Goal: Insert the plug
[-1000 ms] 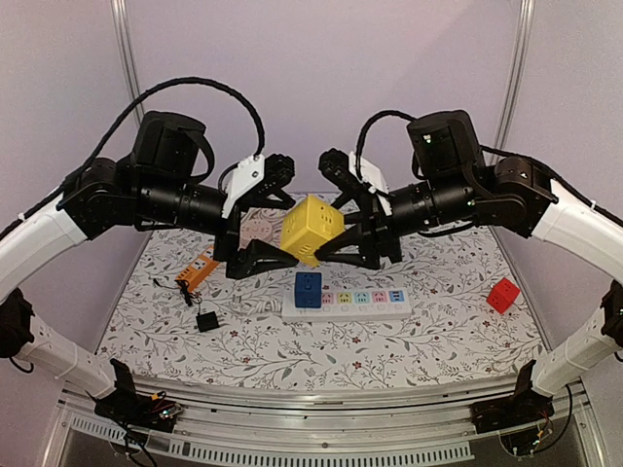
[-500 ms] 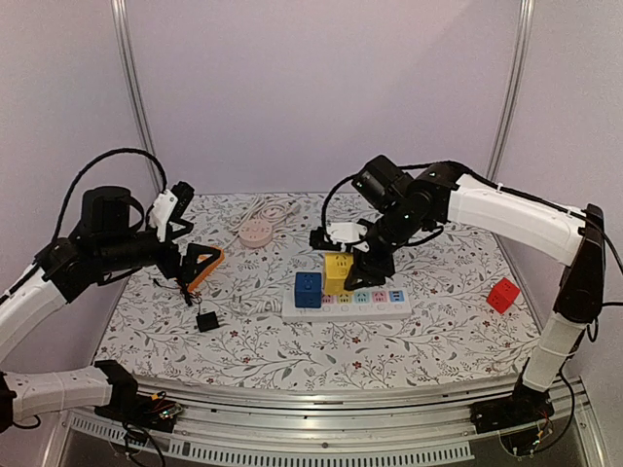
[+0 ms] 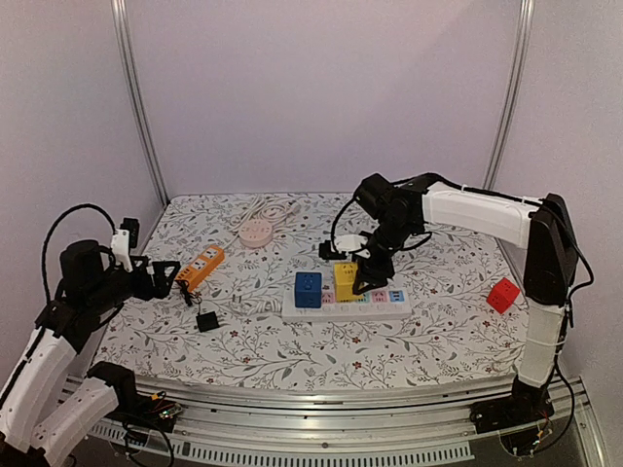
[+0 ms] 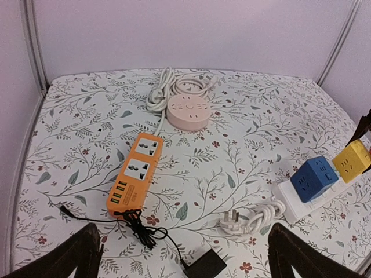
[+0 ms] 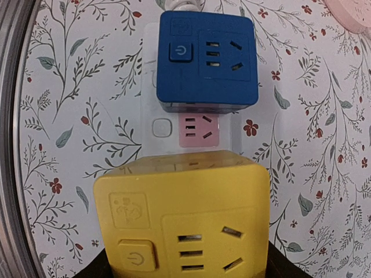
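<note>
My right gripper lowers next, as it is higher than the blue cube. It then seats and releases the yellow cube on the white power strip beside the bare pink socket.
The plug is a yellow cube adapter [image 3: 342,279] with a power button and a socket face [image 5: 185,220]. My right gripper [image 3: 358,277] is shut on it, and dark fingers [image 5: 282,263] show at its lower corners. It stands over the white power strip [image 3: 392,309], beside a blue cube adapter [image 3: 308,289] that sits in the strip. One pink socket [image 5: 198,129] lies bare between the two cubes. Whether the yellow cube's pins are in is hidden. My left gripper [image 3: 165,280] hangs open at the far left, holding nothing.
An orange power strip [image 4: 134,172] with a white cord lies left of centre, with a black adapter [image 4: 206,265] near it. A round pink socket [image 4: 189,110] sits at the back. A coiled white plug [image 4: 235,220] lies left of the white strip. A red cube [image 3: 502,294] is at the right.
Both arms came down from a raised pose at centre. The right one carried the yellow cube down onto the white strip; the left one drew back to the left, open.
</note>
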Robot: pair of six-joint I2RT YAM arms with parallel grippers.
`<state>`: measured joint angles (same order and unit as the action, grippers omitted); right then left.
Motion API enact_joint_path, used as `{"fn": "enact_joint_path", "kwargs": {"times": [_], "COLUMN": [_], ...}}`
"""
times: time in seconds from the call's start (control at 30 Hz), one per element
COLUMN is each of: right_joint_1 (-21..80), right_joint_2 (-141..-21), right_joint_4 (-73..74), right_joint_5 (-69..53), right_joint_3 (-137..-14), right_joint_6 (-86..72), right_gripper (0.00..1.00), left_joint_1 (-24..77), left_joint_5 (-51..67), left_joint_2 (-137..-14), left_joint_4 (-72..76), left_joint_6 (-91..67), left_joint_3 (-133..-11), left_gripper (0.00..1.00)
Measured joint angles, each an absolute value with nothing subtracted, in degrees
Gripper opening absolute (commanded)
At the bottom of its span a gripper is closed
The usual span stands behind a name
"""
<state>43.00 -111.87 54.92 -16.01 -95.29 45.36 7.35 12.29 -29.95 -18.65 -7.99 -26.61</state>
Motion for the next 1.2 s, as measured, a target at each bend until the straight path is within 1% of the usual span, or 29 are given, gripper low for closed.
{"fn": "enact_joint_path", "kwargs": {"times": [0.13,0.37,1.2], "right_joint_1": [42.0,41.6,40.5], "right_joint_2": [-112.9,-114.8,-115.5], "right_joint_4": [53.5,51.1,49.2], "right_joint_5": [-16.3,-18.0,-18.2], "right_joint_3": [-95.3,-94.7,-92.7], "right_joint_6": [46.4,46.7,46.4], "right_gripper": [0.00,0.00,0.00], "left_joint_1": [4.4,0.8,0.7], "left_joint_5": [12.7,13.1,14.6], "left_joint_2": [-28.2,-25.8,-26.4], "left_joint_4": [-17.0,-14.8,-14.0], "left_joint_6": [-9.3,-9.9,-9.9], "left_joint_3": [-24.4,-24.0,-23.5], "left_gripper": [1.00,1.00,0.99]}}
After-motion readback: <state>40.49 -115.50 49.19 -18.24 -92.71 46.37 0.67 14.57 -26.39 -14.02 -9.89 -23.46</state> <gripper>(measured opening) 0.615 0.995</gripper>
